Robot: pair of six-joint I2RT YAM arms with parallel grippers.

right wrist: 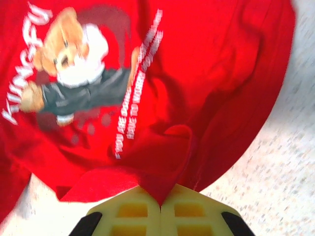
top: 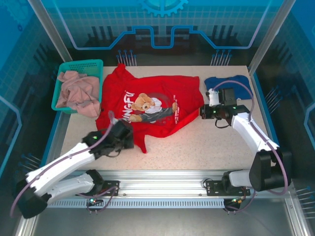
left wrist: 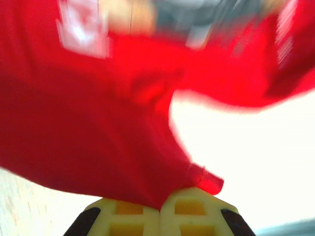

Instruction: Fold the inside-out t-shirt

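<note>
The bear print (top: pixel 150 107) faces up, so next I will lift the shirt's edge in my left gripper outward over the shirt. Then I will lower it by the table's far edge.
The red t-shirt (top: pixel 147 101) lies spread on the table with its bear print (top: pixel 150 107) facing up. My left gripper (top: pixel 129 133) is shut on the shirt's near lower edge; in the left wrist view the red cloth (left wrist: pixel 98 137) runs straight into the closed yellow pads (left wrist: pixel 129 212). My right gripper (top: pixel 203 112) is shut on the shirt's right edge. In the right wrist view a pinch of red fabric (right wrist: pixel 167 172) sits between the closed pads (right wrist: pixel 189 209), with the print (right wrist: pixel 74 64) beyond.
A green basket (top: pixel 78 66) at the back left holds a pale pinkish-beige garment (top: pixel 76 91). A dark blue t-shirt (top: pixel 227 82) lies at the back right behind my right arm. Bare speckled tabletop (top: pixel 197 147) stretches along the front.
</note>
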